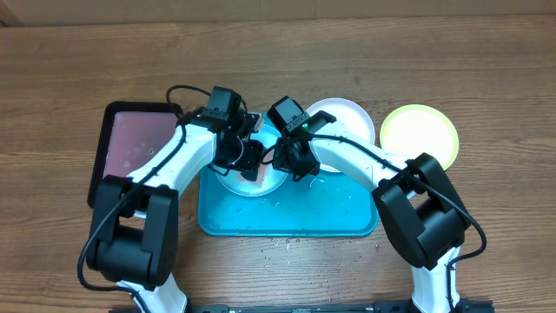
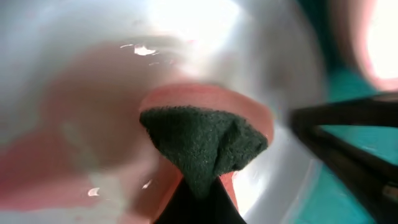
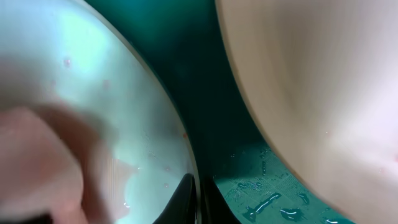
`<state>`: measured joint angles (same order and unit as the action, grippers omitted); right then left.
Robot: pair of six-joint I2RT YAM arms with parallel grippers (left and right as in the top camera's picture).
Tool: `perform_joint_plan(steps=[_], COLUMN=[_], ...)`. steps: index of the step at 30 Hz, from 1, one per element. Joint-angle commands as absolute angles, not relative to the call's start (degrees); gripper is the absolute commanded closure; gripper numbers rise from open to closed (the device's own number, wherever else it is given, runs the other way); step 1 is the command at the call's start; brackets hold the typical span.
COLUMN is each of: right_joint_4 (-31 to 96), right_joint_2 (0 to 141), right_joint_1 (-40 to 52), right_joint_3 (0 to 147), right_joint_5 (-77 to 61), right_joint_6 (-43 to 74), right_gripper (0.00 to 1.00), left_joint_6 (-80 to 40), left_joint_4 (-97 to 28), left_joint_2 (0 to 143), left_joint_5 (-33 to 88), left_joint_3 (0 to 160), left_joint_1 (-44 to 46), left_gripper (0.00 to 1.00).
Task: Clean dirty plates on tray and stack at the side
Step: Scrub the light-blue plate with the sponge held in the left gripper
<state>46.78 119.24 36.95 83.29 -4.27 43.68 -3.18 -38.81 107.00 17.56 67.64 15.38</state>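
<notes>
The dark tray (image 1: 160, 132) lies to the left of my left gripper in the overhead view. My left gripper needs to lift across and lower into that tray to release the sponge.
The light blue plate (image 1: 261, 181) lies on the turquoise tray (image 1: 334, 217), at its far left. My left gripper (image 1: 247, 162) is shut on a dark green sponge (image 2: 202, 146) and presses it onto the plate's inside (image 2: 93, 56), where a red smear (image 2: 56, 162) spreads. My right gripper (image 1: 287, 162) is shut on the plate's right rim (image 3: 186, 155), its fingertips (image 3: 198, 200) pinching the edge. The white plate (image 1: 352, 122) sits at the tray's far right corner and also shows in the right wrist view (image 3: 311, 93). The lime-green plate (image 1: 420, 135) lies on the table to the right.
A dark tray with a pinkish inside (image 1: 130, 148) stands left of the turquoise tray. Water drops lie on the tray floor (image 3: 267, 199) and on the table in front of it (image 1: 282, 245). The two arms meet over the tray's far left.
</notes>
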Motion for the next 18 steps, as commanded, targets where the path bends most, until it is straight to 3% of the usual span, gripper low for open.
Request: perform_joint_plan(steps=[1, 4, 10, 18], right_joint_4=[47.9, 47.9, 48.0, 47.9], right_joint_2=[120.9, 120.9, 120.9, 120.9], right_joint_1=[37.9, 37.9, 37.9, 37.9], right_joint_3=[81.8, 81.8, 81.8, 81.8], right_joint_5=[-3.1, -3.1, -3.1, -3.1], right_joint_6=[43.0, 43.0, 43.0, 43.0], right_gripper=[0.96, 0.96, 0.96, 0.96], left_joint_6=[-7.4, -10.5, -12.1, -11.9], left_joint_4=[-38.8, -38.9, -39.9, -38.1], left_joint_2=[108.3, 108.2, 105.6, 102.9], left_joint_5=[2.9, -2.8, -2.9, 14.1], left_joint_3=[67.9, 68.0, 69.8, 70.3], left_joint_1=[15.4, 15.2, 14.7, 15.0], left_gripper=[0.96, 0.96, 0.96, 0.96])
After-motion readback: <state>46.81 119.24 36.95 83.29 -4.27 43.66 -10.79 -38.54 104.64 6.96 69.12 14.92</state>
